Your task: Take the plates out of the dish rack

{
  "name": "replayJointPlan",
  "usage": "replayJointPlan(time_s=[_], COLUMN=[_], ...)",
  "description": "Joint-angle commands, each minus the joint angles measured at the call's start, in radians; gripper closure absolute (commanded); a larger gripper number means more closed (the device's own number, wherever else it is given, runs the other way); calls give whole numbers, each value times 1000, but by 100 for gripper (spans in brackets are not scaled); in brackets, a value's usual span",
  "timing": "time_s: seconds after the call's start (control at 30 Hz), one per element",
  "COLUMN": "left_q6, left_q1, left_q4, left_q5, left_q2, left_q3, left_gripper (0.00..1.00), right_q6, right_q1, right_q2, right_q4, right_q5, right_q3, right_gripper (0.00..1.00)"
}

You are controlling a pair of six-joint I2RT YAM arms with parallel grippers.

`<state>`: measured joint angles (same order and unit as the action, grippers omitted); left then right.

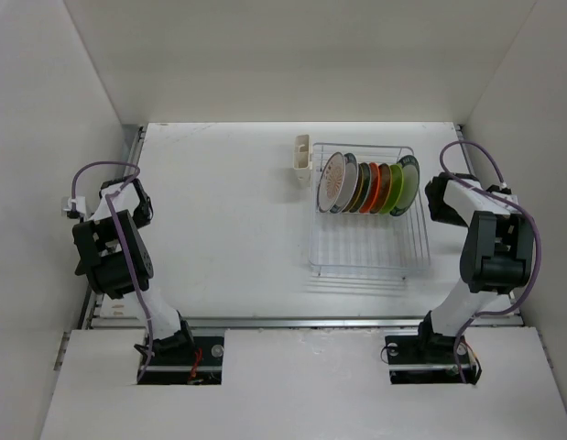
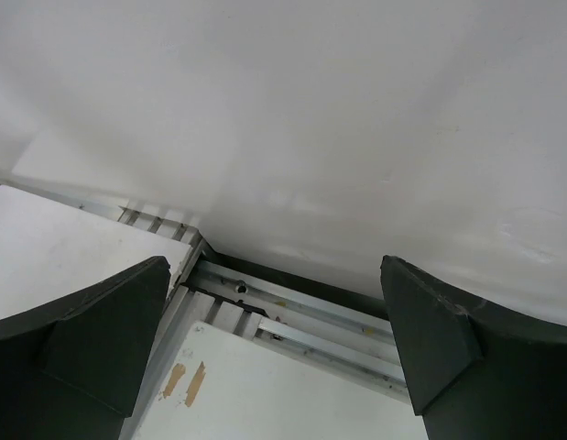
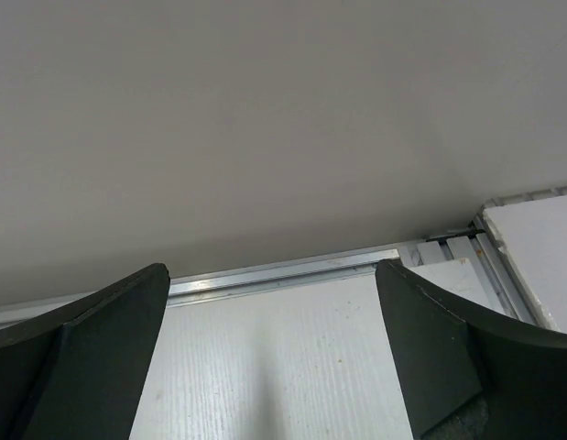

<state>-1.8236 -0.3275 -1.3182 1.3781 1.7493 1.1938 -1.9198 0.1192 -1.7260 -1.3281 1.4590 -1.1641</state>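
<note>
The teal-rimmed plate stands to the left of my right gripper in the top view, so my right gripper needs to lift over the rack [image 1: 370,246] next and lower onto the plate's top rim.
The dish rack [image 1: 370,246], a clear wire grid, stands on the right half of the table. Several plates [image 1: 370,187] stand on edge in its far slots: a white one with an orange sunburst [image 1: 332,181] at the left, then olive, orange-red and lime green, and a teal-rimmed one [image 1: 410,183] at the right. My right gripper [image 1: 440,199] is folded back just right of the rack, apart from it. My left gripper [image 1: 138,205] is tucked at the far left. In the wrist views, the left gripper [image 2: 274,321] and the right gripper [image 3: 274,339] are both open and hold nothing.
A small cream cup holder [image 1: 302,154] hangs at the rack's far left corner. White walls enclose the table on the left, back and right. A metal rail [image 2: 320,316] runs along the table edge under my left gripper, and another rail [image 3: 283,272] lies ahead of my right.
</note>
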Motion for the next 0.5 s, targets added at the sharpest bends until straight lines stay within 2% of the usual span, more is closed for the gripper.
replayJointPlan(time_s=[0.0,0.17,0.27,0.3,0.33,0.37,0.4,0.47], left_q6=[-19,-3,197,313,489,567,639,813], left_q1=[-1,-1,-1,10,25,25,36,60], left_q4=[-271,-271,-271,-271,-271,-271,-271,-204], left_q5=[27,39,77,91,105,105,67,14], left_q2=[-16,-16,7,24,42,53,53,53], left_q3=[26,42,136,262,324,383,483,567], left_gripper=[0,0,0,0,0,0,0,0], right_q6=[-25,5,94,110,125,161,183,209], right_q1=[11,11,11,-4,-16,-29,-42,-99], right_q2=[11,11,61,84,110,171,202,284], right_q4=[-54,-54,-54,-54,-54,-54,-54,-54], right_q5=[34,34,24,50,70,87,98,98], right_q3=[-31,-31,-97,-106,-115,-115,-132,-183], right_gripper=[0,0,0,0,0,0,0,0])
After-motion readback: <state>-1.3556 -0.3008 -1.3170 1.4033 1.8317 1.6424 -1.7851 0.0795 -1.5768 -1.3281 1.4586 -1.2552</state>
